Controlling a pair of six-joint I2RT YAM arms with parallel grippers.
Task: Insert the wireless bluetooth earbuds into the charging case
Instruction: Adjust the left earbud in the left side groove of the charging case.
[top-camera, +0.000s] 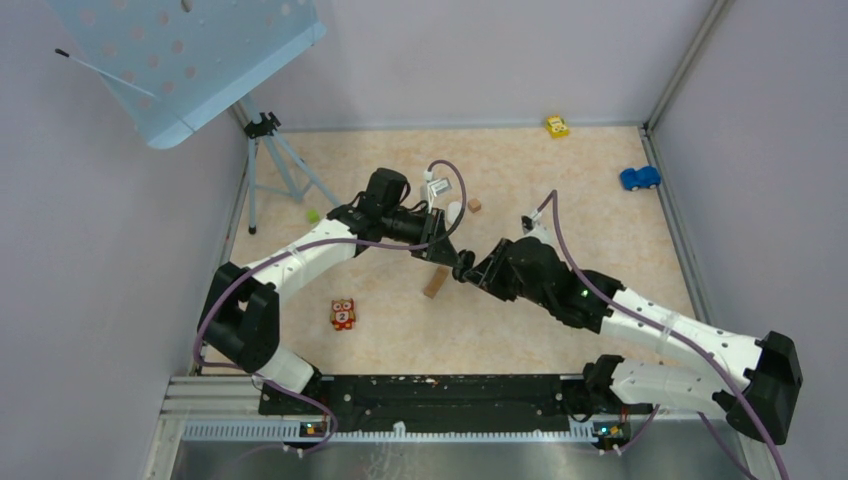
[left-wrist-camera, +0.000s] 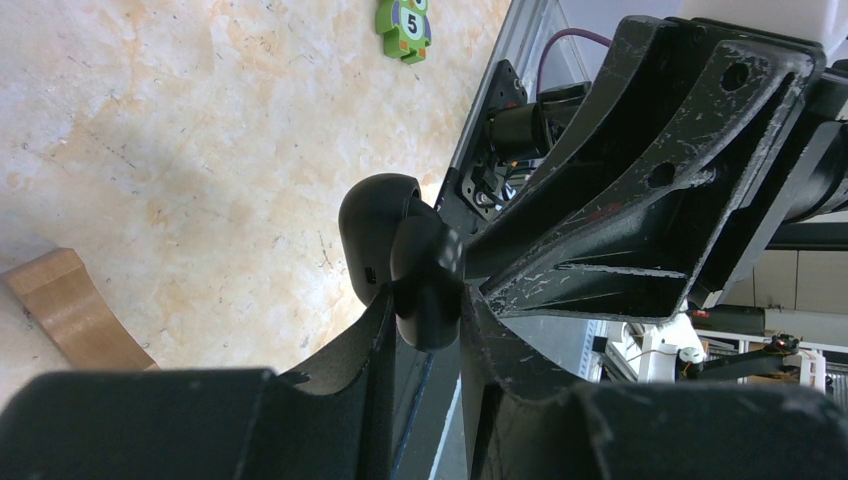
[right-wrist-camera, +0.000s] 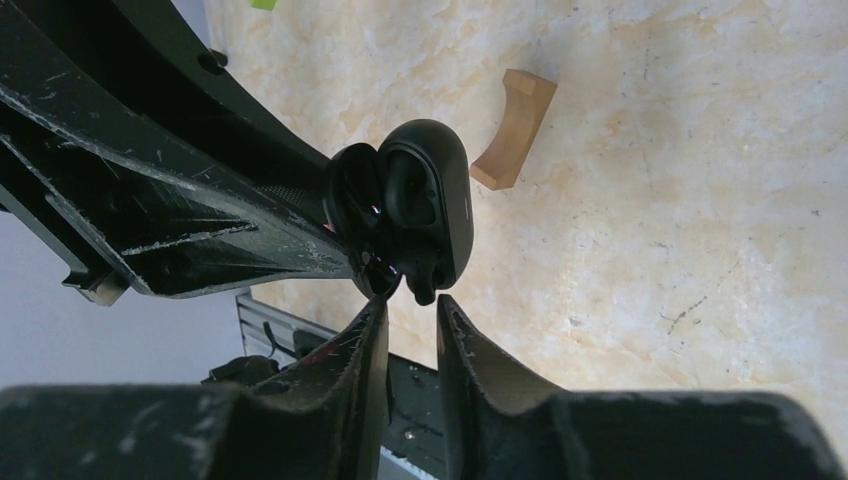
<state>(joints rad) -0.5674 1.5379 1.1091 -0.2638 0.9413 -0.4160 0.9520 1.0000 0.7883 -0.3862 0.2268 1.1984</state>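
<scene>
The earbud is already inside the case (right-wrist-camera: 432, 195), so next I need to move my left gripper to the right in the top view and down, and let go of the case on the tabletop.
The black charging case (right-wrist-camera: 432, 195) hangs open in the air, its wells facing the right wrist camera. My left gripper (left-wrist-camera: 428, 305) is shut on it (left-wrist-camera: 378, 235). In the top view the left gripper (top-camera: 450, 252) and my right gripper (top-camera: 470, 270) meet tip to tip above the table's middle. A black earbud (right-wrist-camera: 422, 285) sits in the case with its stem poking out, just at the tips of the right gripper (right-wrist-camera: 408, 305). That gripper's jaws stand narrowly apart and do not clamp the stem. No other earbud shows clearly.
A tan curved wooden block (top-camera: 436, 282) lies under the grippers and shows in the right wrist view (right-wrist-camera: 515, 125). A smaller block (top-camera: 474, 204) and a white object (top-camera: 455, 212) lie behind them. An owl toy (top-camera: 342, 314), tripod (top-camera: 270, 160), yellow car (top-camera: 556, 126) and blue car (top-camera: 640, 178) are around.
</scene>
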